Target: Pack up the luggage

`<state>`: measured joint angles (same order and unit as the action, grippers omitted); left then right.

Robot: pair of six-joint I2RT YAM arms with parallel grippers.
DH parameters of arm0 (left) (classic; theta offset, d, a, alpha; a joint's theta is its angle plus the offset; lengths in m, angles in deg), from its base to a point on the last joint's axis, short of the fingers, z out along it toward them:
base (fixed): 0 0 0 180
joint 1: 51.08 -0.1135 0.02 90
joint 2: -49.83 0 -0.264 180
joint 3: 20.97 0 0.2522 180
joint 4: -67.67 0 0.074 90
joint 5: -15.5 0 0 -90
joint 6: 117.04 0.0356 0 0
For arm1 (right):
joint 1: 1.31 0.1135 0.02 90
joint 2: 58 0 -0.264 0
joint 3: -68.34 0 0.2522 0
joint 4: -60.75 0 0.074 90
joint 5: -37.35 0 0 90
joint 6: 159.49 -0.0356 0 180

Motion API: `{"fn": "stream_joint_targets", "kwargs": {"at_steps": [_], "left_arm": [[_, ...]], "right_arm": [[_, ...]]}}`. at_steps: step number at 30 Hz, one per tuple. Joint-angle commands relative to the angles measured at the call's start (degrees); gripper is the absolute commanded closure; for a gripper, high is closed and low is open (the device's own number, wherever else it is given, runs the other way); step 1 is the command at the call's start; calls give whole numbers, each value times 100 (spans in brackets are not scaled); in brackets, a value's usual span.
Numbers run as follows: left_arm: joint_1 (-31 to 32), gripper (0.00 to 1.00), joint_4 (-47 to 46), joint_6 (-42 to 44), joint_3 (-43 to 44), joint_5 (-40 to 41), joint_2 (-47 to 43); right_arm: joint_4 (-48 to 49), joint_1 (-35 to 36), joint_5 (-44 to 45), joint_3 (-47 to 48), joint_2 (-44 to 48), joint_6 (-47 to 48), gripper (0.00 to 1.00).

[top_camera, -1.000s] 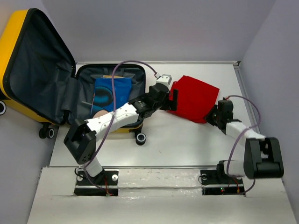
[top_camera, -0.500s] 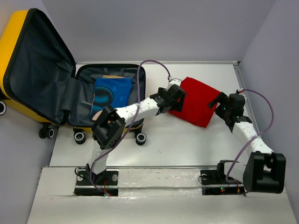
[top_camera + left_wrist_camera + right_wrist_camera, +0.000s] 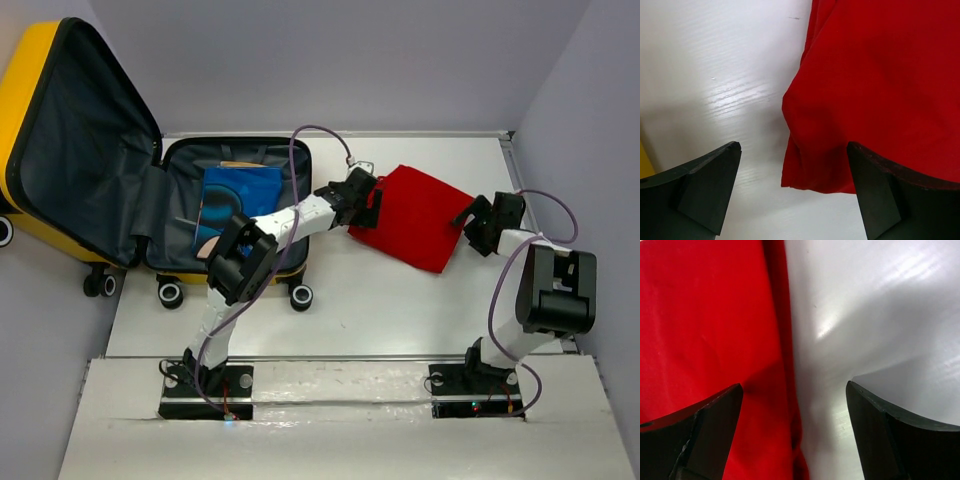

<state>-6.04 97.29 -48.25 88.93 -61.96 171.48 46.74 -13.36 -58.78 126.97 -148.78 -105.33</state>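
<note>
My left gripper will first go down onto the red cloth's edge by the luggage. Then it will close to get that edge between its fingers.
The yellow luggage lies open at the left, its lid tipped back and its dark grey lining showing. A blue printed cloth lies in its lower half. A folded red cloth rests on the white table to the right of it. My left gripper stands open over the cloth's left corner, which lies between its wide jaws. My right gripper is open at the cloth's right edge, which runs between its jaws.
The luggage's black wheels stick out onto the white table near the left arm. Grey walls close in the back and the right side. The table's raised front edge runs in front of both arm bases.
The right gripper has opened and let go of the red cloth, drawing back to its right edge. The left arm has come down to the cloth's left corner.
</note>
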Motion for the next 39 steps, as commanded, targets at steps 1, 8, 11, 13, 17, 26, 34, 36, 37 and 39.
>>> {"fn": "stream_joint_targets", "kwargs": {"at_steps": [1, 8, 11, 13, 17, 26, 34, 36, 37, 39], "left_arm": [[-39, 1, -293, -137, 80, -708, 104], [-135, 1, -425, -322, 230, -1227, 456], [-144, 2, -583, -427, 178, -1569, 536], [-144, 3, -767, -506, -23, -1753, 501], [-144, 5, -1093, -682, -157, -1956, 544], [-144, 27, -1542, -744, -420, -2132, 474], [-153, 87, -1858, -779, -526, -2159, 378], [-153, 94, -1867, -744, -526, -2133, 238], [-153, 94, -1867, -709, -517, -2124, 176], [-153, 94, -1849, -621, -508, -2062, -87]], "right_arm": [[438, -16, -204, 312, -369, -125, 12], [570, -16, -424, 453, -677, -240, 17], [579, -16, -460, 515, -836, -143, 18], [614, -16, -415, 497, -897, -161, 18], [658, 194, -713, 638, -1187, -266, 22], [1000, 370, -1450, 805, -1591, -723, 40], [2115, 370, -2409, 656, -1891, -1153, 93], [2615, 370, -2690, 455, -1777, -1416, 93], [3114, 370, -2779, 401, -1707, -1496, 93], [3347, 370, -2999, 392, -1434, -1628, 93]]}}
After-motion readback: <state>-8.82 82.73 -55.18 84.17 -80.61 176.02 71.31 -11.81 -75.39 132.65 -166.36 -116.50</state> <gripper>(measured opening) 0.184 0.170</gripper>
